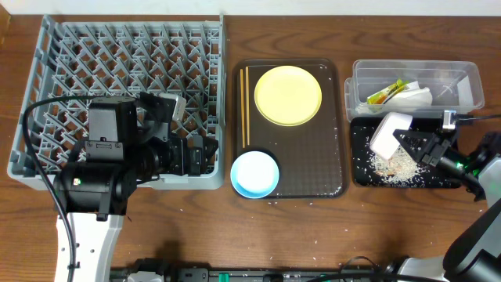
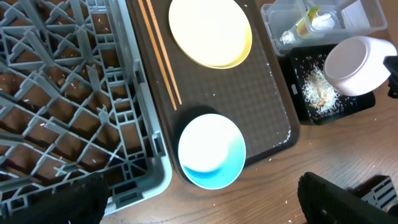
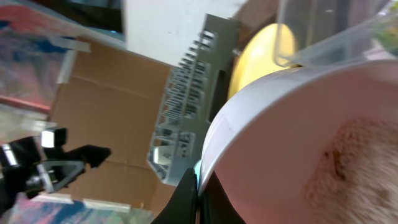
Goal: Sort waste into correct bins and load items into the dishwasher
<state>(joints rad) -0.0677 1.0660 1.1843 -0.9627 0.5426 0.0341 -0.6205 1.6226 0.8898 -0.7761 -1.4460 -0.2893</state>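
My right gripper has the bare tray beside the light-blue bowl to its left in the overhead view. It should swing the bowl upright onto the tray there and release it.
My right gripper (image 1: pixel 407 141) is shut on the rim of the white bowl (image 1: pixel 390 133), holding it tipped on its side over the black tray (image 1: pixel 407 178), where loose rice (image 1: pixel 395 163) lies. In the right wrist view the white bowl (image 3: pixel 298 143) fills the lower right of the frame, pinched between the fingers (image 3: pixel 199 193). The clear tub (image 1: pixel 462 78) holds the green-and-orange wrapper (image 1: pixel 385 94) and white tissue (image 1: pixel 413 97). The yellow plate (image 1: pixel 288 95), chopsticks (image 1: pixel 244 106) and light-blue bowl (image 1: pixel 255 174) lie on the brown tray. My left gripper (image 2: pixel 199 205) is open high above the right edge of the grey rack (image 1: pixel 117 102). The white bowl is in plain view.
The dark-brown serving tray (image 1: pixel 313 168) lies between the rack and the bins. Stray rice grains dot the table by the trays. The left arm (image 1: pixel 109 157) covers the rack's front right part.
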